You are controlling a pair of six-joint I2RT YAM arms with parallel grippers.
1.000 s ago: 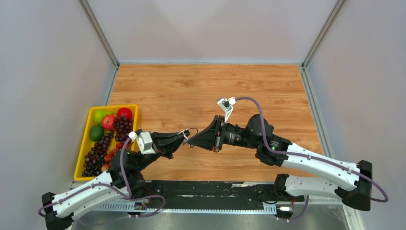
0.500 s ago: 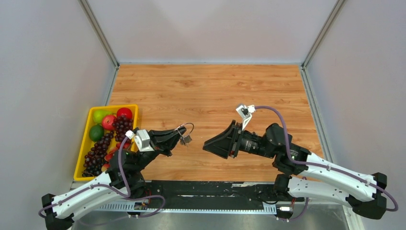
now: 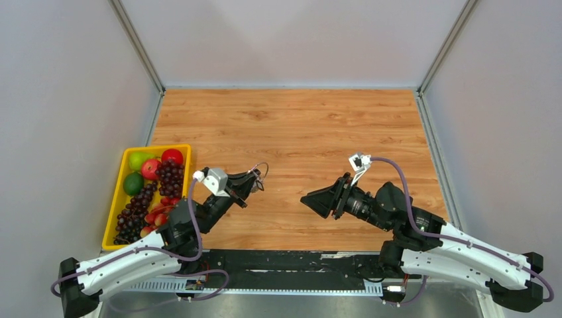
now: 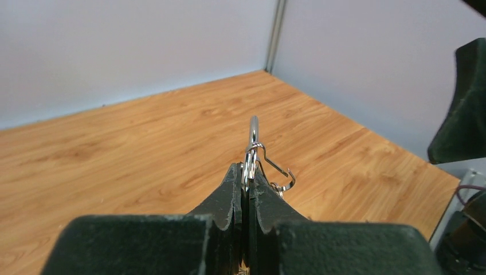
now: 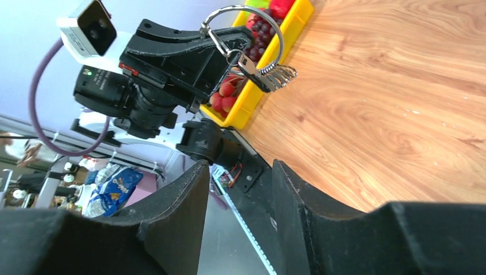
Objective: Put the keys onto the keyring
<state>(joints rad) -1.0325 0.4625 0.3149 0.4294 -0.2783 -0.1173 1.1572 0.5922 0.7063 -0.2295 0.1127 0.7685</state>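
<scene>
Bare wood is below my left gripper, to its right in the top view. I should next move my left gripper across, tip it downward, lower it and release the keyring [image 3: 261,171], which already carries keys.
My left gripper [image 3: 255,181] is shut on the keyring [image 3: 261,171], a thin silver wire ring held above the table's left middle. In the left wrist view the keyring [image 4: 253,142] stands edge-on out of the shut gripper [image 4: 245,172]. In the right wrist view the keyring [image 5: 247,27] shows as a full circle, and a small bunch of silver keys [image 5: 278,74] hangs from its lower side. I cannot make out a black-headed key. My right gripper [image 3: 307,198] is open and empty, apart to the right of the ring and pointing at it. It also shows in its own view [image 5: 239,183].
A yellow tray [image 3: 112,218] with grapes, apples and limes stands at the left edge of the wooden table, just behind the left arm. It also shows in the right wrist view [image 5: 259,91]. Grey walls close in the table's left, back and right.
The right gripper has drawn back to the right, away from the ring, and a wide gap has opened. The left gripper, still holding the ring, has shifted slightly and tilted upward.
</scene>
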